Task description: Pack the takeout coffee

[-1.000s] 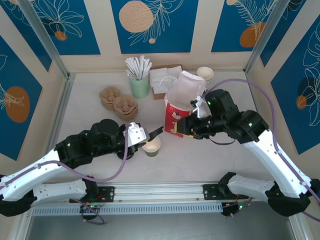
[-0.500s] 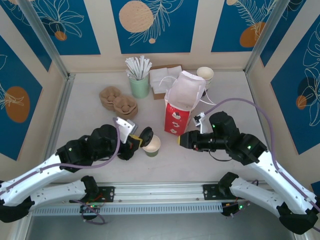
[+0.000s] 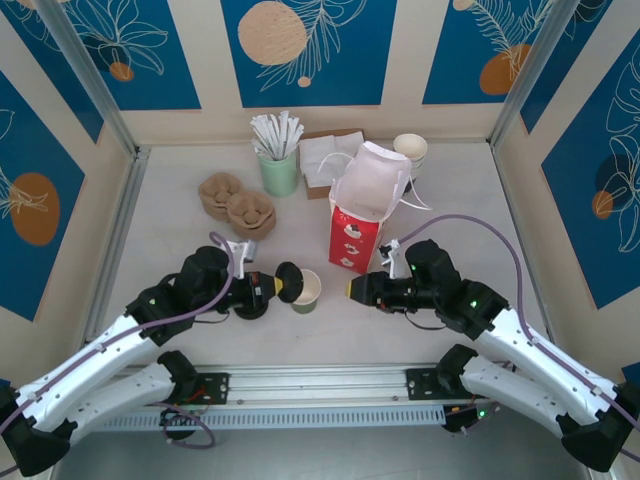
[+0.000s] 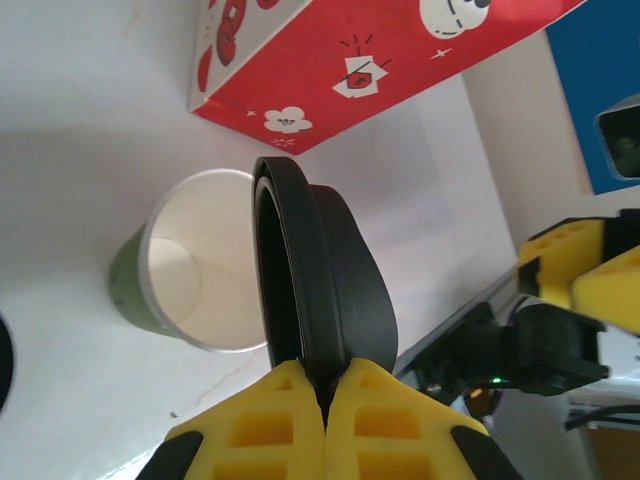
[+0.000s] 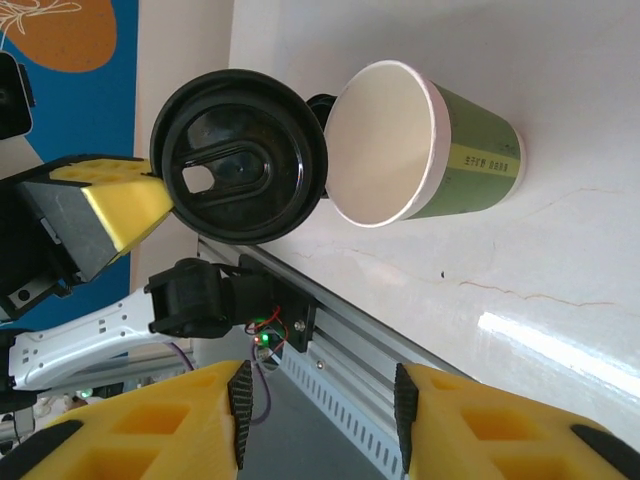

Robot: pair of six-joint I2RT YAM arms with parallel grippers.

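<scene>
My left gripper lowers the lid over the rim of the cup's white mouth point(image 3: 309, 287) point(image 4: 205, 260) next and releases the lid's edge, since the cup stands open below, just past the gripper's fingers.
The takeout coffee cup point(image 3: 306, 290) stands upright on the table with olive-green sides and an open white mouth, no lid on it. My left gripper point(image 3: 272, 284) is shut on the edge of the round black lid point(image 3: 289, 282), held on edge just left of the cup's rim. In the left wrist view the lid point(image 4: 320, 280) rises from my gripper point(image 4: 325, 385) beside the cup point(image 4: 190, 265). My right gripper point(image 3: 352, 291) is open, just right of the cup, aimed at it. The right wrist view shows the cup point(image 5: 430, 145) and lid point(image 5: 240, 170) beyond my gripper point(image 5: 318, 400).
The tall red bag point(image 3: 355, 235) stands open just behind the cup. A low black round piece point(image 3: 248, 305) lies under my left wrist. At the back are brown pulp carriers point(image 3: 237, 205), a mint cup of sticks point(image 3: 279, 170), napkins point(image 3: 325, 160) and white cups point(image 3: 410, 150).
My right gripper left the bag's side, came down and forward to the cup's right, and opened a little wider. My left gripper drew back and turned the lid on edge beside the cup's rim.
</scene>
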